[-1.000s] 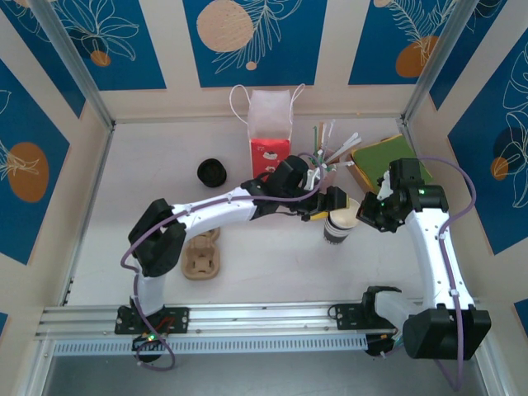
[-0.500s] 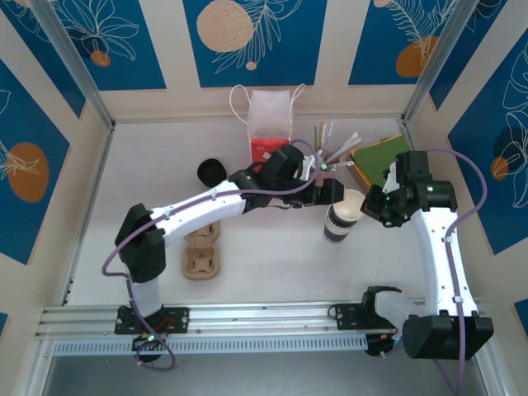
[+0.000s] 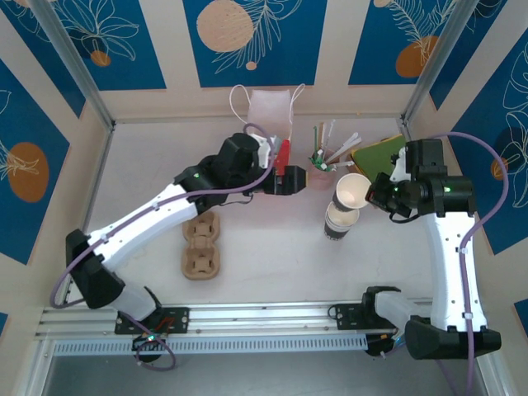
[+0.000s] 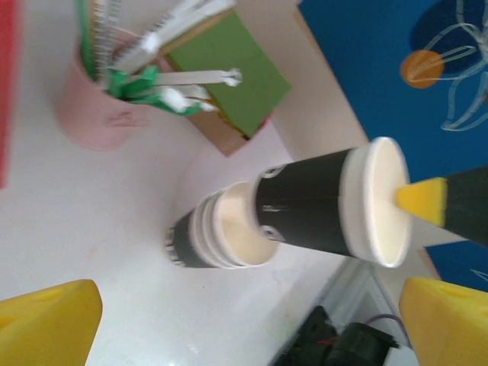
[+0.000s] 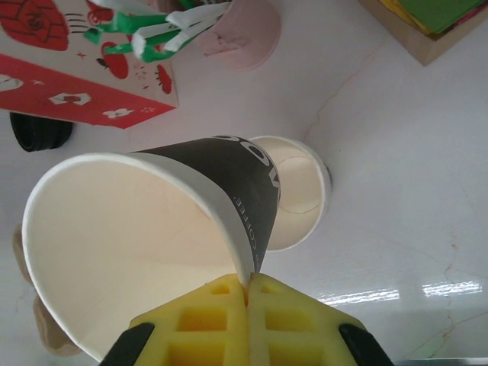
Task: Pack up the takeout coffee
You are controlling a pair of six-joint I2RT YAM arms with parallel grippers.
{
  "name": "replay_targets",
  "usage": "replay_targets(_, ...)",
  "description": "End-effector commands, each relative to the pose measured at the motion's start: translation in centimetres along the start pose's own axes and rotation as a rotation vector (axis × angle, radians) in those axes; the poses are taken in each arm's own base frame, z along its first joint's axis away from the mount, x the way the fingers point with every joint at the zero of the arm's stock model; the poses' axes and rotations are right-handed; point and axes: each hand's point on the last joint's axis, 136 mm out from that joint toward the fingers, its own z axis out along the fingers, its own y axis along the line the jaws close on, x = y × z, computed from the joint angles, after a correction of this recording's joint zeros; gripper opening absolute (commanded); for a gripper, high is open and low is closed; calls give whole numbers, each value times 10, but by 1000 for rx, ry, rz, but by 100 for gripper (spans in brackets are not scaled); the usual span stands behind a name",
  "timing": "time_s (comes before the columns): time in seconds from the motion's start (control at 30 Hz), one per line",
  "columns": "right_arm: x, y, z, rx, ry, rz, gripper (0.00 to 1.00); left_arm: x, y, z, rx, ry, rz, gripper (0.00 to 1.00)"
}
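My right gripper next leaves the stack, lowers the cup beside the cardboard cup carrier and releases the cup's rim, since the tabletop there is bare.
The takeout coffee cups are in view. My right gripper [image 3: 375, 195] [image 5: 248, 284] is shut on the rim of a lidless white paper cup [image 3: 353, 191] [image 5: 152, 229] [image 4: 328, 206] with a dark band. That cup hangs tilted just above a short stack of the same cups [image 3: 337, 224] [image 5: 297, 191] [image 4: 217, 236] standing on the table. My left gripper [image 3: 293, 179] [image 4: 244, 328] is open and empty, left of the stack and next to the red bag, with its yellow pads [image 4: 46, 324] far apart.
A pink cup of stirrers [image 3: 320, 173] [image 4: 99, 114] stands behind the stack. A red and white paper bag [image 3: 270, 124] sits at the back. A green-topped box [image 3: 388, 157] is at the back right, a cardboard cup carrier [image 3: 202, 247] front left, black lids [image 5: 34, 130] left of the bag.
My left gripper has opened fully and drawn back leftward from the cup stack. My right gripper has lifted the top cup straight up, out of the stack.
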Motion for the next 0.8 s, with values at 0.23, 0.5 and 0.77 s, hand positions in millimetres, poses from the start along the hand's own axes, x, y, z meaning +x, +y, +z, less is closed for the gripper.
replay_targets(0.23, 29, 65, 28, -22, 117, -115, 1, 19, 97, -76, -416, -110, 96, 100)
replay_targets(0.5, 65, 121, 87, -38, 236, -212, 1, 54, 137, -122, -552, -121, 83, 100)
replay_targets(0.77, 104, 157, 144, -33, 331, -286, 1, 81, 158, -164, -637, -135, 46, 100)
